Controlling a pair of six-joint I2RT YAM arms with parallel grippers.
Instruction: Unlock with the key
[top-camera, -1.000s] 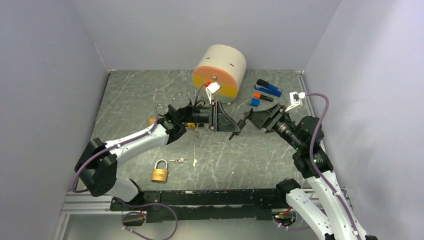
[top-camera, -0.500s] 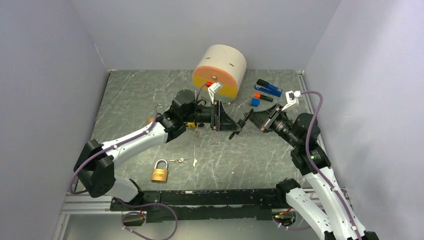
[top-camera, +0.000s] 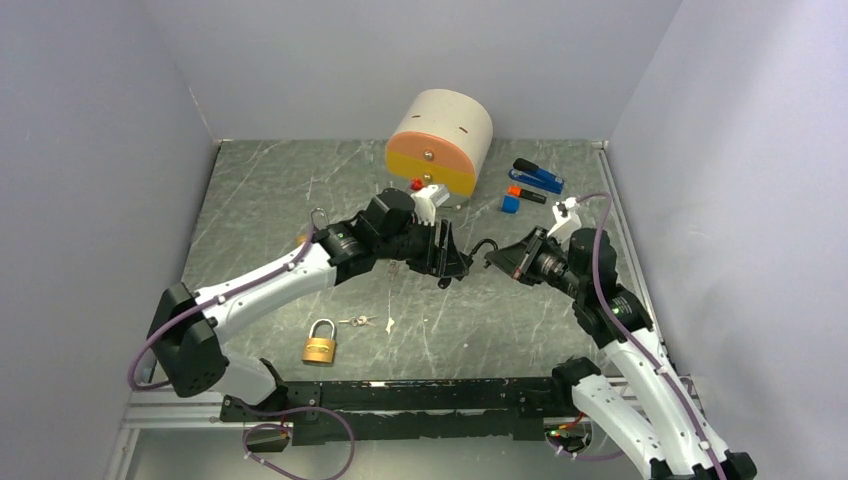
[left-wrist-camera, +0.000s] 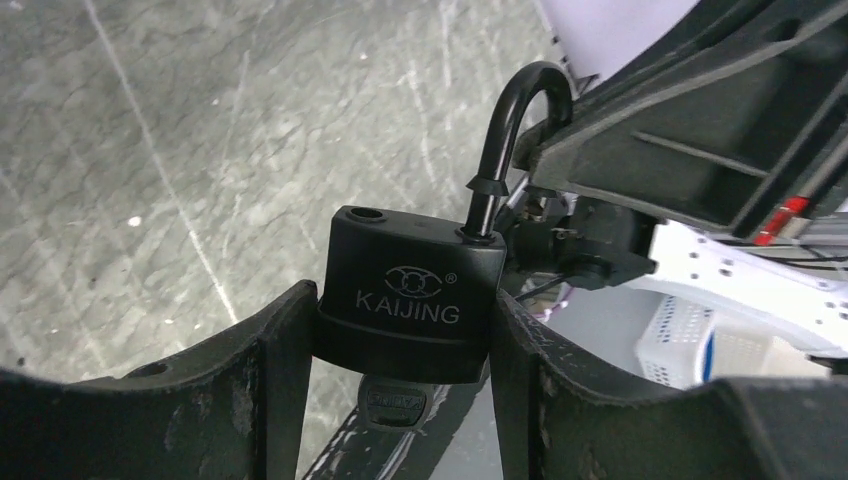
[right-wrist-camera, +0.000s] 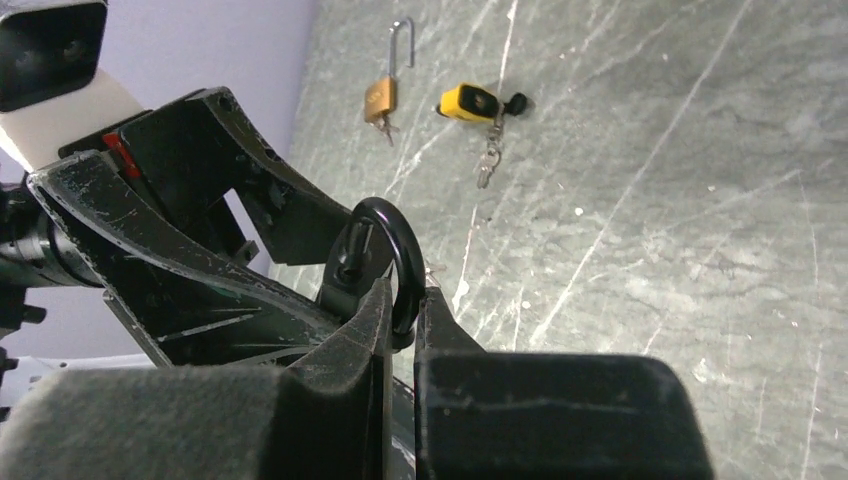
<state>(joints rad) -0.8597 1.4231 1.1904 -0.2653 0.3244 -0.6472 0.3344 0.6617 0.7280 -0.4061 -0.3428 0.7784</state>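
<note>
The black padlock's raised shackle (left-wrist-camera: 510, 110) already shows that it is unlocked. My left gripper will go down next and tip its fingers toward the bare table near the blue items.
A black padlock (left-wrist-camera: 405, 290) marked KAIJING is clamped by its body in my left gripper (left-wrist-camera: 400, 300), held above the table's middle (top-camera: 445, 262). A key (left-wrist-camera: 393, 405) sticks in the lock's underside. The shackle (left-wrist-camera: 510, 110) stands raised, one leg in the body, and the other hole (left-wrist-camera: 365, 213) is bare. My right gripper (right-wrist-camera: 405, 300) is shut on the shackle's free end, meeting the left gripper tip to tip; in the top view the right gripper (top-camera: 490, 250) sits just right of the lock.
A brass padlock (top-camera: 319, 342) and loose keys (top-camera: 360, 321) lie near the front. An open brass padlock (right-wrist-camera: 382, 95) and a yellow padlock (right-wrist-camera: 470, 102) with keys lie at the left. A beige and orange drum (top-camera: 440, 140) and blue items (top-camera: 540, 178) stand at the back.
My right gripper has shut on the shackle. Both wrists have dropped lower over the table, and the left wrist has rolled and tilted down with the padlock in it.
</note>
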